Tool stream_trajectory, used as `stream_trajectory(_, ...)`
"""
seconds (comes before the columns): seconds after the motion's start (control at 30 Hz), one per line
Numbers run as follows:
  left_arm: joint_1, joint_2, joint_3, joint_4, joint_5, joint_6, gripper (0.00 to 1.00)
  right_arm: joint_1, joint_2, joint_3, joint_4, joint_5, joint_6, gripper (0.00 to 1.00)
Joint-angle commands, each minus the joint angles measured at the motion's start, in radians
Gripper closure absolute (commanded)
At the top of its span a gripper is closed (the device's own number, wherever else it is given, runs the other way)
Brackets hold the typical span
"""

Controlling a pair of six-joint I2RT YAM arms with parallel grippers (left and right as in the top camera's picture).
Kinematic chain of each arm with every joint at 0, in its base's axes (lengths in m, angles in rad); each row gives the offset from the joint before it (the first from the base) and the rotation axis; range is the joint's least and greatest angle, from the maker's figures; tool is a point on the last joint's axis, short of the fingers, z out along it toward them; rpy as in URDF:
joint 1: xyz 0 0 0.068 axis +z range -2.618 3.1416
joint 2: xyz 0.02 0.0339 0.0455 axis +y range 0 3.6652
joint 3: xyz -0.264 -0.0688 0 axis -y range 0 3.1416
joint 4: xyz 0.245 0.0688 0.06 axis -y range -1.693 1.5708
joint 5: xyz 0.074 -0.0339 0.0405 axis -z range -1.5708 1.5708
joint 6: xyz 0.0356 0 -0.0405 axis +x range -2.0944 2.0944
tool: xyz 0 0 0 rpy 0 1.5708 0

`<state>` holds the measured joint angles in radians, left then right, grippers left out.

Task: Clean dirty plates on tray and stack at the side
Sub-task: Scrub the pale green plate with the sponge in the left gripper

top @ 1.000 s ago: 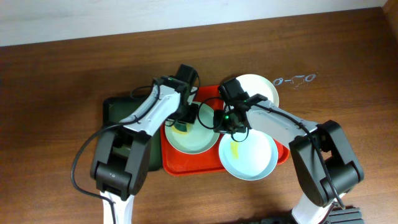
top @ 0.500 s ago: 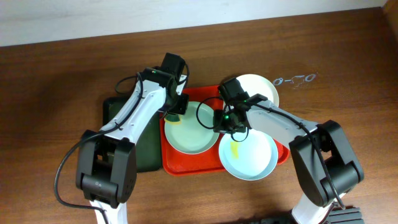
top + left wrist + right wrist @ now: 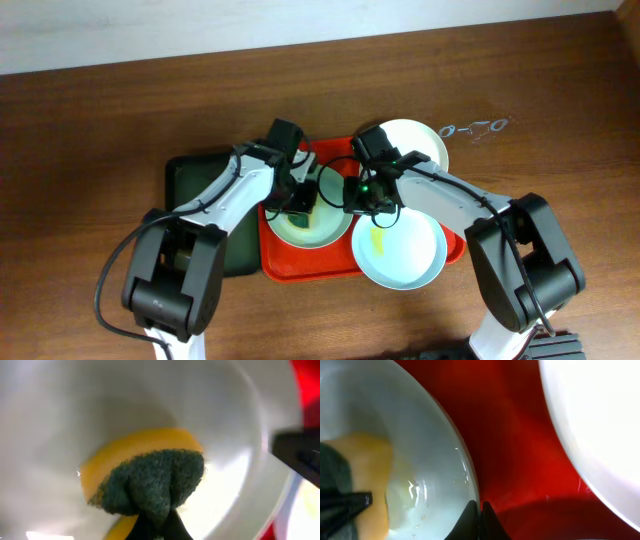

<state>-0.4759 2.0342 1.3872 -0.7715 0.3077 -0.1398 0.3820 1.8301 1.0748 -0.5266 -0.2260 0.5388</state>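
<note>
Next, the left gripper wipes the plate under it further, lifts, crosses to the dark green tray's bare bottom and lowers to release the sponge.
The red tray (image 3: 290, 268) holds two mint-blue plates. The left plate (image 3: 325, 228) is under my left gripper (image 3: 300, 207), which is shut on a yellow sponge with a green scouring face (image 3: 150, 480) pressed onto the plate's inside (image 3: 100, 405). My right gripper (image 3: 480, 515) is shut on that plate's right rim (image 3: 465, 465); it also shows in the overhead view (image 3: 358, 195). The right plate (image 3: 405, 255) has a yellow smear. The cream-white plate (image 3: 420, 145) lies at the tray's back right corner.
A dark green tray (image 3: 195, 175) lies against the red tray's left side, partly under my left arm. A small pair of glasses (image 3: 477, 128) lies on the brown table right of the cream plate. The table's far edge meets a pale wall.
My left gripper swung with the sponge to the plate's far left rim, then back towards the plate's middle. My right gripper has stayed on the rim.
</note>
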Motion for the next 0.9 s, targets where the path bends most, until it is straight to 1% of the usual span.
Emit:
stream_trajectory(0.0, 0.008, -0.075, 0.108, -0.034, 0.011, 0.024, 1.0, -0.003, 0.009, -0.005, -0.001, 0.001, -0.008, 0.96)
stream_trajectory(0.03, 0.01, -0.09, 0.127, -0.043, -0.043, 0.021, 1.0, -0.003, 0.009, -0.005, -0.002, 0.001, -0.008, 0.96)
stream_trajectory(0.07, 0.01, -0.106, 0.147, -0.053, -0.136, 0.021, 1.0, -0.003, 0.009, -0.005, -0.001, 0.001, -0.008, 0.96)
stream_trajectory(0.17, 0.01, -0.107, 0.146, -0.076, -0.303, 0.021, 1.0, -0.003, 0.009, -0.005, 0.0, 0.001, -0.008, 0.96)
stream_trajectory(0.2, 0.01, -0.1, 0.142, -0.082, -0.336, 0.021, 1.0, -0.003, 0.009, -0.005, 0.0, 0.001, -0.008, 0.96)
stream_trajectory(0.33, 0.003, 0.0, 0.132, -0.078, -0.325, 0.021, 1.0, -0.003, 0.009, -0.005, -0.001, 0.001, -0.007, 0.96)
stream_trajectory(0.37, 0.003, 0.023, 0.132, -0.078, -0.311, 0.021, 1.0, -0.003, 0.009, -0.005, -0.001, 0.001, -0.007, 0.96)
stream_trajectory(0.43, 0.003, 0.082, 0.132, -0.079, -0.229, 0.021, 1.0, -0.003, 0.009, -0.005, -0.001, 0.001, -0.007, 0.96)
stream_trajectory(0.5, 0.0, 0.121, 0.132, -0.09, -0.089, 0.021, 1.0, -0.003, 0.009, -0.005, -0.001, 0.001, -0.007, 0.96)
stream_trajectory(0.63, -0.031, 0.127, 0.132, -0.136, 0.027, 0.023, 1.0, -0.003, 0.009, -0.005, 0.0, 0.001, -0.007, 0.96)
stream_trajectory(0.73, -0.042, 0.122, 0.135, -0.16, 0.203, 0.059, 1.0, -0.003, 0.009, -0.005, 0.0, 0.001, -0.007, 0.96)
stream_trajectory(0.77, -0.033, 0.11, 0.144, -0.174, 0.231, 0.059, 1.0, -0.003, 0.009, -0.005, 0.0, 0.001, -0.007, 0.96)
stream_trajectory(0.87, 0.023, 0.045, 0.202, -0.223, 0.219, 0.066, 1.0, -0.003, 0.009, -0.005, -0.001, 0.001, -0.007, 0.96)
